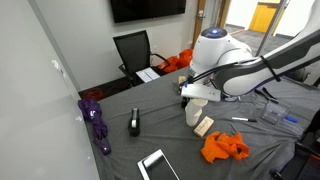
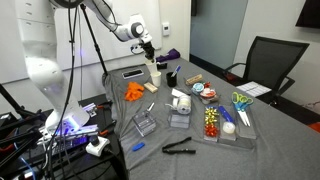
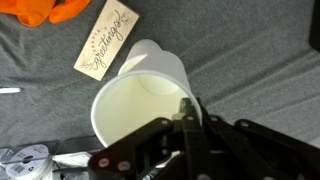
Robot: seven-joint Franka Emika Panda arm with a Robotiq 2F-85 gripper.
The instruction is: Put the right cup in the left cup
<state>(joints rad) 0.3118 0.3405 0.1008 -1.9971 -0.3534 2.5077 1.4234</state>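
Observation:
The held cup still hangs above the standing cup's opening (image 1: pixel 194 107). The held cup goes down and a little outward toward it next, then my gripper releases the rim.
My gripper (image 3: pixel 187 112) is shut on the rim of one white cup (image 3: pixel 135 118), with one finger inside the mouth and one outside. In an exterior view this held cup (image 1: pixel 200 93) hangs just above the other white cup (image 1: pixel 194 116), which stands upright on the grey table. In the wrist view the standing cup (image 3: pixel 152 56) shows as a white wall beyond the held cup's rim. I cannot tell whether the two touch. In an exterior view the gripper (image 2: pixel 150 56) and the cups (image 2: pixel 155 72) are small at the table's far end.
A tan wooden block (image 3: pixel 105 40) lies beside the cups, with an orange cloth (image 1: pixel 225 147) near it. A purple umbrella (image 1: pixel 97 120), a black object (image 1: pixel 135 122) and a tablet (image 1: pixel 158 165) lie on the table. Clear bins (image 2: pixel 225 125) of small items stand further off.

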